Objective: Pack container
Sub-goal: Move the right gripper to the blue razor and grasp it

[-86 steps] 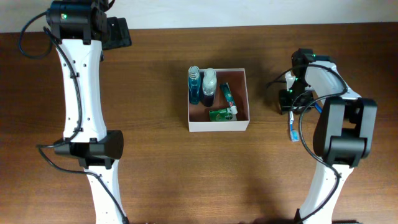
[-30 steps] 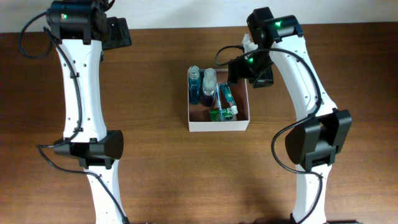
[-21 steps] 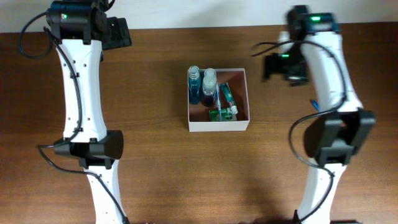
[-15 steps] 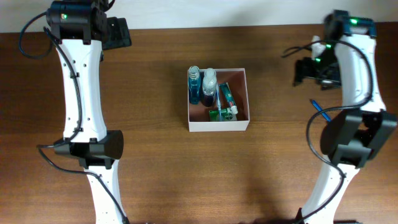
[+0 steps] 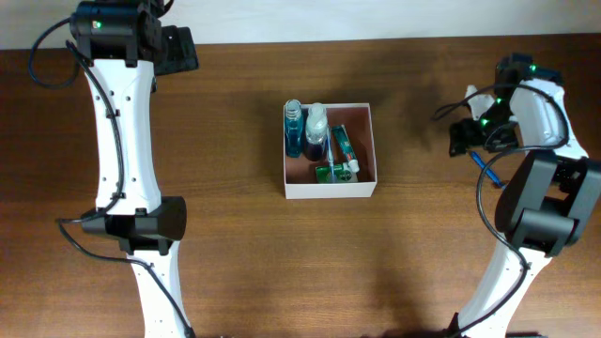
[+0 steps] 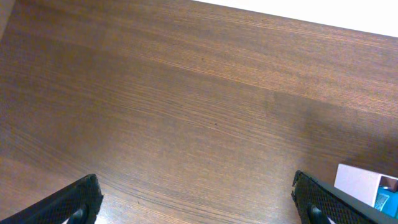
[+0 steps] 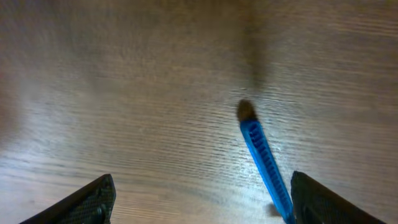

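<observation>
The blue razor lies beside one finger instead of midway, so the robot's right gripper will next move down onto it, shifting toward the right in the wrist view.
The container [image 5: 330, 190] is a square white-walled box with a reddish-brown floor at the table's centre. Inside stand two blue bottles [image 5: 294, 131] and lie green tubes [image 5: 343, 147]. A corner of the container shows in the left wrist view [image 6: 357, 182]. A blue razor-like stick [image 5: 486, 169] lies on the table at the far right; its ridged handle shows in the right wrist view [image 7: 266, 165]. My right gripper [image 7: 202, 202] is open and empty just above the stick, which lies near the right finger. My left gripper [image 6: 199, 205] is open and empty over bare wood at the back left.
The brown wooden table [image 5: 235, 263] ends at a white edge along the back. My left arm [image 5: 122, 141] stretches down the left side, my right arm [image 5: 535, 202] down the right edge.
My right arm swung from over the container's back right corner out to the far right and came down over the blue stick. A green tube now lies in the container. The left arm stayed still.
</observation>
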Controlling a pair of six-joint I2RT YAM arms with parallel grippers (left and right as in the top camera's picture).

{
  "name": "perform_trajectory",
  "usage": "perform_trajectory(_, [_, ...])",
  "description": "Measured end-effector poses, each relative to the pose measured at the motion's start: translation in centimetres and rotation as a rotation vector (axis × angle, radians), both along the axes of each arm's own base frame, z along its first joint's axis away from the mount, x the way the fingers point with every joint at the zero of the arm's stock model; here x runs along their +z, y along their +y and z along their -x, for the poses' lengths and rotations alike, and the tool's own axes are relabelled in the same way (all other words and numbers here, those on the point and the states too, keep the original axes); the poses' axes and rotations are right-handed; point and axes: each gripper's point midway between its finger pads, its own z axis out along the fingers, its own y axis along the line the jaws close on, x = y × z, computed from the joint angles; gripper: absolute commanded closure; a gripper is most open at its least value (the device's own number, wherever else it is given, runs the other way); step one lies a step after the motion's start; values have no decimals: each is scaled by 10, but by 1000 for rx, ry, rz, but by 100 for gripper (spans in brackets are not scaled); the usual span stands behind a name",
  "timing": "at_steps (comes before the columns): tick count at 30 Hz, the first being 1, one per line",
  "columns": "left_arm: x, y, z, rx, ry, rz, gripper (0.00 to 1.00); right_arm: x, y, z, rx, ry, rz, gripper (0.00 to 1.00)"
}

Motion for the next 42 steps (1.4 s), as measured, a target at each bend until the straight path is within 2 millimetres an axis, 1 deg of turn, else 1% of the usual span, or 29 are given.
perform_trajectory(3, [0,0,0,0,0,0,1,-5,-1,1,73,-1,9,14])
perform_trajectory(6, [0,0,0,0,0,0,1,-5,-7,-1,127,-10,39,12])
perform_trajectory(11, [0,0,0,0,0,0,1,-7,-18,2,152,-4,63,11])
perform_trajectory(13, [0,0,0,0,0,0,1,-10,-24,6,149,7,66,12])
perform_trajectory(15, [0,0,0,0,0,0,1,-19,-35,18,139,31,62,13])
perform_trajectory(17, [0,0,0,0,0,0,1,-27,-42,22,127,33,64,12])
perform_trajectory(20, [0,0,0,0,0,0,1,-40,-48,31,113,42,63,12])
perform_trajectory(24, [0,0,0,0,0,0,1,-42,-52,28,113,23,79,13])
perform_trajectory(25, [0,0,0,0,0,0,1,-42,-52,27,114,17,81,16])
perform_trajectory(26, [0,0,0,0,0,0,1,-42,-52,26,116,7,82,23])
perform_trajectory(27, [0,0,0,0,0,0,1,-42,-51,25,118,-1,82,41])
perform_trajectory(28, [0,0,0,0,0,0,1,-42,-51,25,121,-9,81,51])
perform_trajectory(30, [0,0,0,0,0,0,1,-43,-50,24,125,-21,78,70])
perform_trajectory(33, [0,0,0,0,0,0,1,-43,-49,24,126,-28,83,89])
perform_trajectory(35, [0,0,0,0,0,0,1,-43,-51,23,122,-27,91,96])
perform_trajectory(42, [0,0,0,0,0,0,1,-42,-49,22,56,-23,106,96])
